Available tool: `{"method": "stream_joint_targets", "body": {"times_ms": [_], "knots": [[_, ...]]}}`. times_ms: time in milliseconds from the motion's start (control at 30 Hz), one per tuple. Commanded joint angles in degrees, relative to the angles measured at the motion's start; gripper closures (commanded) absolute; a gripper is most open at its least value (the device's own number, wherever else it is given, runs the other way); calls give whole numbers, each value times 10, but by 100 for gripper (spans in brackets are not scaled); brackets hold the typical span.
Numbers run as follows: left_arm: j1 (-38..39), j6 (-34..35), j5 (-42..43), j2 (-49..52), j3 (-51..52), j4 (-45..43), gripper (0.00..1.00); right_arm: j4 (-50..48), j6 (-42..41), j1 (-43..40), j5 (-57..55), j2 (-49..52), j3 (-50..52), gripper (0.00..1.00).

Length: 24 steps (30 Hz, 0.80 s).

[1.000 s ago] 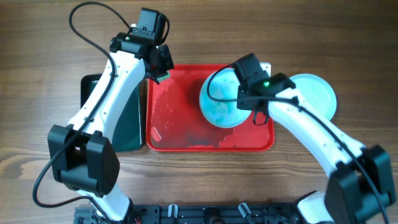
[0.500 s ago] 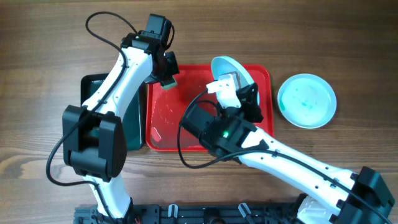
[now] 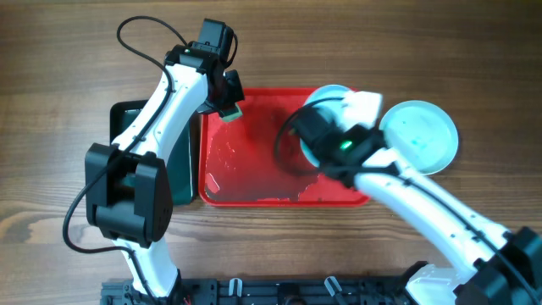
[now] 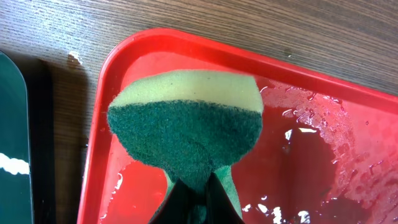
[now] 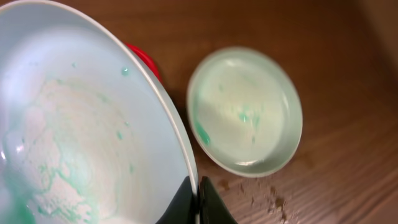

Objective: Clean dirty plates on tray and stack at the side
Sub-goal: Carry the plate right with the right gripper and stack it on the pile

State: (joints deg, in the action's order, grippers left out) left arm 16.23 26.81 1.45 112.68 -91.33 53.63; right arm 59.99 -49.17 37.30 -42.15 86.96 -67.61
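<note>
The plate in my right gripper needs to move away from the tray and come down onto the second mint-blue plate beside the red tray.
My left gripper (image 4: 196,202) is shut on a yellow and green sponge (image 4: 186,118) and holds it over the far left corner of the wet red tray (image 4: 323,168); in the overhead view the sponge (image 3: 230,108) is at that corner of the tray (image 3: 246,169). My right gripper (image 5: 198,194) is shut on the rim of a pale mint-blue plate (image 5: 81,130) with green smears, tilted above the tray's right end (image 3: 329,91). A second mint-blue plate (image 3: 421,135) lies on the table right of the tray, and shows in the right wrist view (image 5: 245,112).
A smaller black tray (image 3: 127,119) lies along the red tray's left side, under my left arm. Water drops and film cover the red tray's floor (image 4: 311,143). Water drops lie on the wood near the resting plate (image 5: 273,199).
My right arm has swung the held plate from over the tray's middle to its right end, close to the plate on the table. The left gripper with the sponge has shifted slightly onto the tray's corner.
</note>
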Motion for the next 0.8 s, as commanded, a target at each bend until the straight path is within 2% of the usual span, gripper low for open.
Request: {"method": "stream_joint_targets", "body": {"times_ms": [0,100,300,467,633,767], "knots": [[0,-9,5,5,4,-2,96,-18,24,-92,170,-24,0,96],[0,-11,4,5,4,-3,96,-33,25,-202,243,-26,0,96],[0,-11,4,5,4,-3,96,-29,42,-374,267,-26,0,96],[0,-11,5,5,4,-4,96,-6,55,-422,226,-31,0,96],[0,-11,4,5,4,-5,96,-12,35,-427,187,-31,24,96],[0,-11,5,5,4,-5,96,-67,26,-427,175,-31,79,96]]}}
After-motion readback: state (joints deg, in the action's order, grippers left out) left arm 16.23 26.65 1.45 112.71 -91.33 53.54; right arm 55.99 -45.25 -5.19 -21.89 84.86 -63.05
